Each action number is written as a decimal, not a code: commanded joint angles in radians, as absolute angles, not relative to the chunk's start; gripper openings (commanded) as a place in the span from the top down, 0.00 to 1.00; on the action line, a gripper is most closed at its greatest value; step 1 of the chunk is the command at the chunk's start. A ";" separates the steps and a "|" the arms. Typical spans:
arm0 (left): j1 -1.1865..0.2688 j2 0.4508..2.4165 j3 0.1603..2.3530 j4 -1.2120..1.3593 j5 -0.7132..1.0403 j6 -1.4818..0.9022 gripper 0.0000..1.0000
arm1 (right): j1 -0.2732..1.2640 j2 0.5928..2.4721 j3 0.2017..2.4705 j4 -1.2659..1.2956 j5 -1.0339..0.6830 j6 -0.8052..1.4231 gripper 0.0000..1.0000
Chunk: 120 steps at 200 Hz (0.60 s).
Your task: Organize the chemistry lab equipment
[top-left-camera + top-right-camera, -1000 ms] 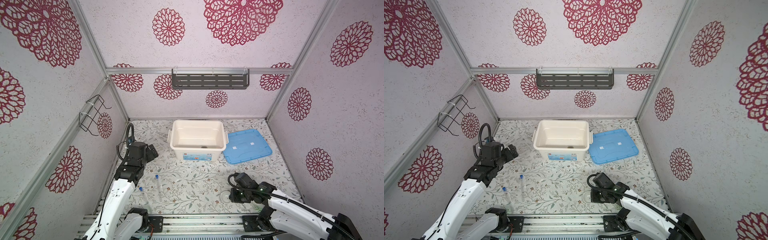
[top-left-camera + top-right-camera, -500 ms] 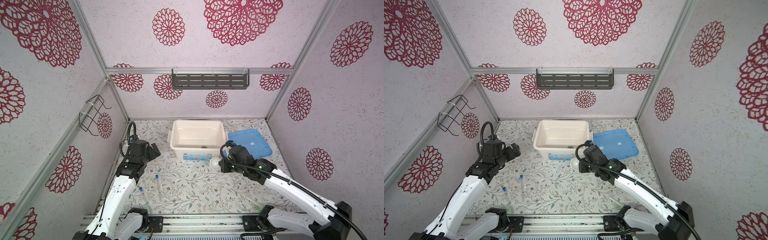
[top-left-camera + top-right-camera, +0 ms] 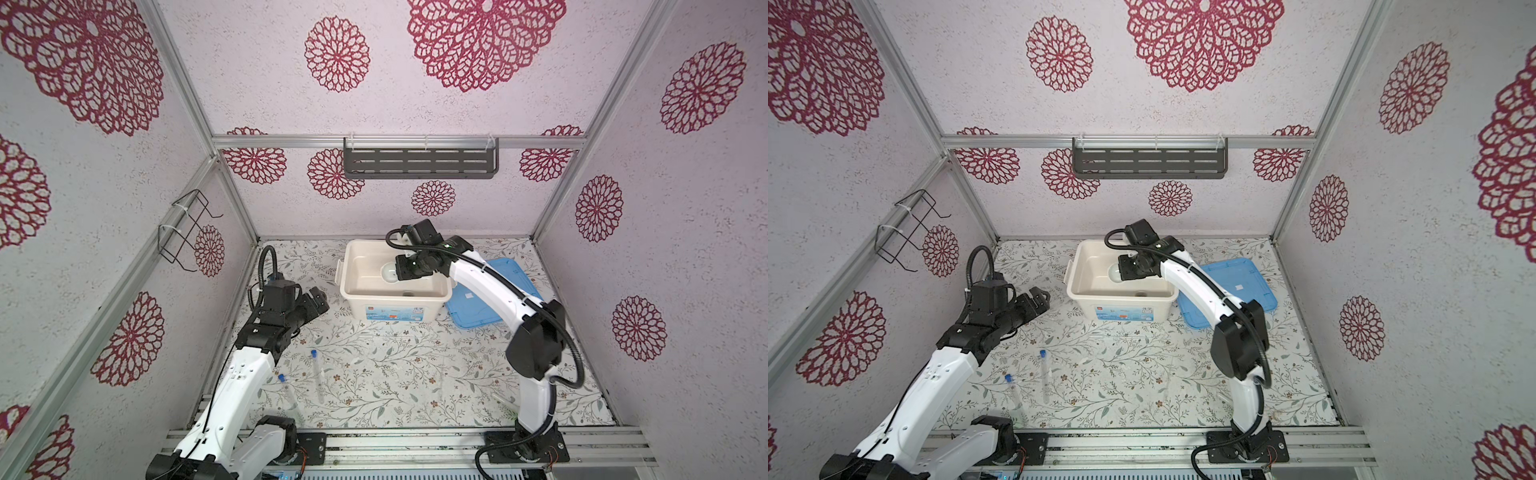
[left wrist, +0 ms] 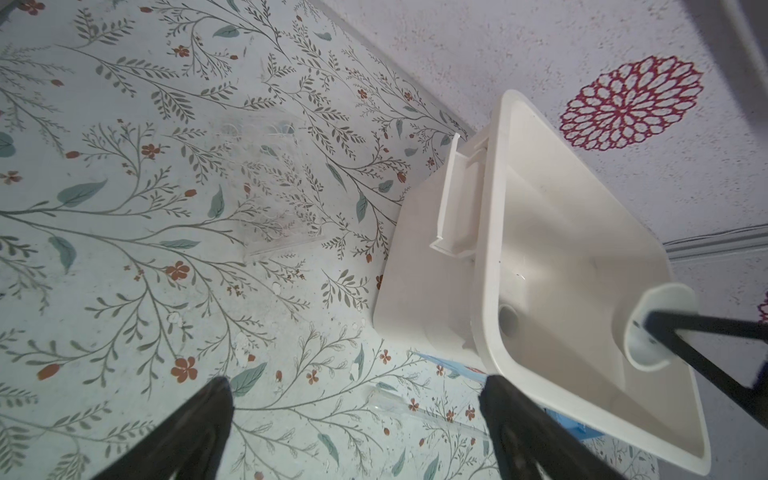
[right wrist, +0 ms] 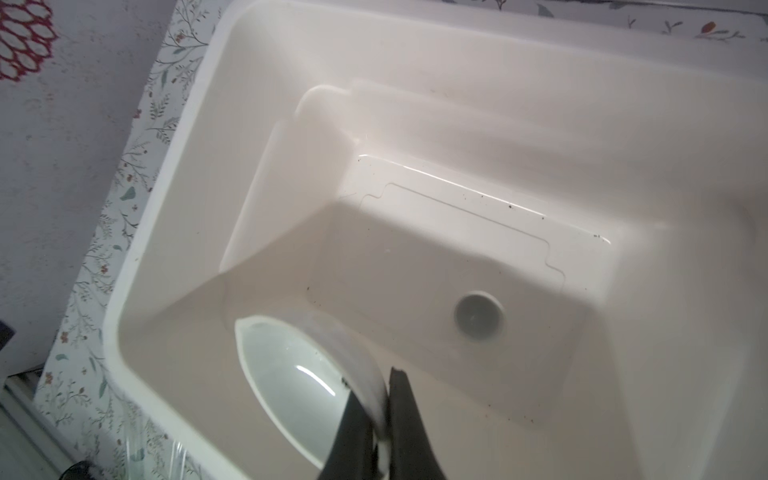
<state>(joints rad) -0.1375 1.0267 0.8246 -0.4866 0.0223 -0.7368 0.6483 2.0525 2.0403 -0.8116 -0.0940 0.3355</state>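
Note:
The dish still hangs above the bottom of the bin. The dish's rim goes down toward that bottom beside the small cup next, and my right gripper releases it.
My right gripper (image 5: 376, 384) is shut on the rim of a small white round dish (image 5: 291, 374), holding it tilted inside the white bin (image 3: 344, 286), above its floor. Both top views show the dish (image 3: 387, 272) (image 3: 1113, 272); in the left wrist view the dish (image 4: 660, 303) is over the bin's inside (image 4: 490, 249). My left gripper (image 3: 314, 299) (image 4: 357, 386) stands open over the mat, left of the bin, holding nothing. Two clear tubes with blue caps (image 3: 318, 374) (image 3: 287, 395) lie on the mat at the front left. A clear tube rack (image 4: 270, 187) stands beyond the left gripper. A thin clear piece (image 4: 419, 413) lies on the mat.
A blue lid (image 3: 494, 311) lies flat, right of the bin. A small grey round spot (image 5: 478, 316) marks the bin's floor. A dark slotted shelf (image 3: 419, 162) hangs on the back wall and a wire basket (image 3: 187, 228) on the left wall.
My right arm rose from the front of the mat with the dish, passed the bin's front, and now holds it inside the bin. The left gripper shifted slightly towards the bin.

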 commanded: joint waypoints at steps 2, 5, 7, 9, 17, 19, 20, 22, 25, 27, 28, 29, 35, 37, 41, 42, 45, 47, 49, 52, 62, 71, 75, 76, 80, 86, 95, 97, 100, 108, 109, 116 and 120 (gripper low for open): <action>-0.138 0.997 0.814 -0.479 0.044 -0.786 0.03 | 0.634 2.162 2.202 -0.979 -0.124 0.285 1.00; -0.138 0.995 0.808 -0.472 0.043 -0.789 0.03 | 0.632 2.179 2.220 -0.980 -0.139 0.292 1.00; -0.138 0.993 0.805 -0.465 0.041 -0.792 0.03 | 0.631 2.190 2.231 -0.978 -0.149 0.296 1.00; -0.138 0.991 0.801 -0.460 0.041 -0.794 0.02 | 0.629 2.201 2.243 -0.977 -0.157 0.303 1.00; -0.138 0.984 0.791 -0.443 0.038 -0.800 0.03 | 0.627 2.244 2.286 -0.977 -0.186 0.326 1.00; -0.138 0.984 0.790 -0.440 0.037 -0.803 0.03 | 0.627 2.253 2.296 -0.977 -0.190 0.330 1.00; -0.138 0.983 0.789 -0.439 0.036 -0.803 0.03 | 0.627 2.259 2.300 -0.976 -0.191 0.332 1.00; -0.138 0.982 0.789 -0.438 0.035 -0.805 0.03 | 0.628 2.268 2.307 -0.974 -0.194 0.337 1.00; -0.138 0.982 0.789 -0.437 0.034 -0.807 0.03 | 0.629 2.280 2.313 -0.971 -0.201 0.343 1.00; -0.138 0.981 0.789 -0.437 0.034 -0.810 0.03 | 0.630 2.287 2.316 -0.966 -0.206 0.346 1.00; -0.138 0.980 0.790 -0.438 0.034 -0.812 0.03 | 0.630 2.289 2.316 -0.963 -0.208 0.350 1.00; -0.138 0.980 0.791 -0.439 0.034 -0.812 0.03 | 0.630 2.292 2.315 -0.962 -0.210 0.354 1.00; -0.138 0.980 0.796 -0.446 0.032 -0.819 0.03 | 0.633 2.309 2.314 -0.945 -0.225 0.371 0.99; -0.137 0.979 0.797 -0.449 0.032 -0.821 0.03 | 0.633 2.313 2.313 -0.942 -0.228 0.375 0.99; -0.138 0.979 0.800 -0.453 0.032 -0.825 0.03 | 0.634 2.324 2.312 -0.933 -0.233 0.389 0.99; -0.138 0.979 0.800 -0.454 0.032 -0.825 0.03 | 0.634 2.327 2.312 -0.930 -0.233 0.391 0.99; -0.138 0.980 0.802 -0.456 0.032 -0.827 0.03 | 0.636 2.335 2.312 -0.924 -0.234 0.400 1.00; -0.138 0.980 0.802 -0.456 0.032 -0.827 0.03 | 0.636 2.339 2.312 -0.920 -0.234 0.408 1.00; -0.138 0.980 0.801 -0.454 0.032 -0.827 0.03 | 0.638 2.343 2.312 -0.917 -0.235 0.413 1.00; -0.138 0.980 0.799 -0.452 0.032 -0.827 0.03 | 0.639 2.350 2.312 -0.909 -0.236 0.420 1.00; -0.138 0.984 0.792 -0.439 0.032 -0.821 0.02 | 0.643 2.370 2.312 -0.888 -0.239 0.441 1.00; -0.138 0.988 0.793 -0.438 0.019 -0.812 0.03 | 0.643 2.386 2.312 -0.869 -0.244 0.463 0.99; -0.137 0.989 0.798 -0.446 0.007 -0.812 0.03 | 0.643 2.393 2.312 -0.861 -0.247 0.469 0.99; -0.137 0.989 0.799 -0.449 0.004 -0.812 0.03 | 0.643 2.394 2.312 -0.860 -0.248 0.470 0.99; -0.138 0.989 0.805 -0.460 -0.003 -0.815 0.03 | 0.643 2.400 2.314 -0.856 -0.252 0.475 0.98; -0.138 0.988 0.812 -0.475 -0.015 -0.819 0.03 | 0.640 2.412 2.319 -0.853 -0.255 0.480 0.97; -0.138 0.984 0.811 -0.479 -0.022 -0.825 0.03 | 0.637 2.427 2.322 -0.849 -0.256 0.484 0.97; -0.138 0.982 0.809 -0.476 -0.022 -0.826 0.03 | 0.637 2.430 2.322 -0.847 -0.255 0.486 0.97; -0.138 0.980 0.804 -0.471 -0.023 -0.827 0.03 | 0.635 2.435 2.322 -0.845 -0.252 0.487 0.97; -0.139 0.975 0.791 -0.450 -0.021 -0.827 0.03 | 0.634 2.448 2.322 -0.841 -0.245 0.488 0.97; -0.138 0.974 0.789 -0.448 -0.021 -0.827 0.03 | 0.634 2.448 2.322 -0.840 -0.244 0.488 0.97; -0.138 0.973 0.779 -0.436 -0.025 -0.825 0.03 | 0.634 2.457 2.322 -0.838 -0.238 0.489 0.96; -0.139 0.971 0.776 -0.437 -0.029 -0.825 0.03 | 0.634 2.465 2.321 -0.836 -0.236 0.492 0.96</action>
